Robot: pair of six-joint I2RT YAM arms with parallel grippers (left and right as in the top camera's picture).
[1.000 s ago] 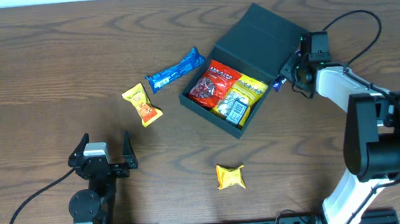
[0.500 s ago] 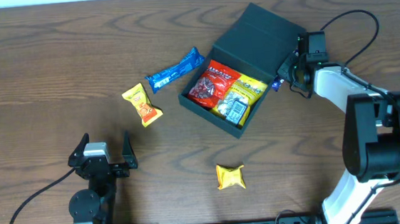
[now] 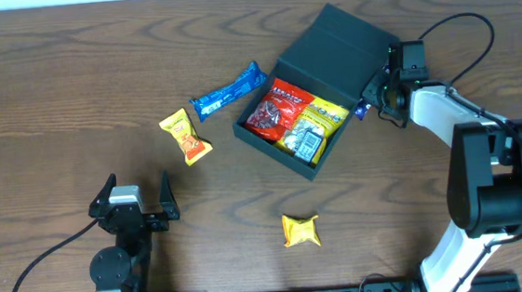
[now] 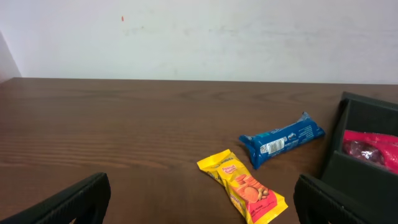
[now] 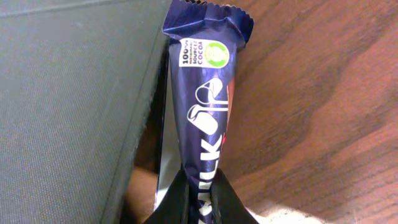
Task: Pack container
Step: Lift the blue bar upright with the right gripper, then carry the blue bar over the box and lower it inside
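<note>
My right gripper should rise over the container's side and lower onto the red and yellow packets to release the chocolate bar [image 5: 204, 106], since that side stands between them.
The dark teal-green container [image 3: 346, 41] lies open at mid-table, its flap lid folded back; red and yellow packets [image 3: 294, 115] lie inside. Its folded-back lid fills the left of the right wrist view [image 5: 68, 93]. My right gripper [image 3: 376, 97] is shut on a purple milk chocolate bar [image 5: 204, 106], held beside the container's right edge. My left gripper [image 3: 135, 201] is open and empty near the front left. A blue packet [image 3: 229, 91], a yellow-orange cracker packet [image 3: 186, 137] and a yellow packet [image 3: 300, 230] lie on the table.
In the left wrist view the cracker packet [image 4: 242, 185] lies just ahead between the fingers, the blue packet [image 4: 283, 138] behind it, and the container's corner [image 4: 360, 168] at right. A cable [image 3: 461, 23] loops behind the right arm.
The right gripper with the purple bar shifted very slightly between the oldest frame and now. Nothing else moved.
</note>
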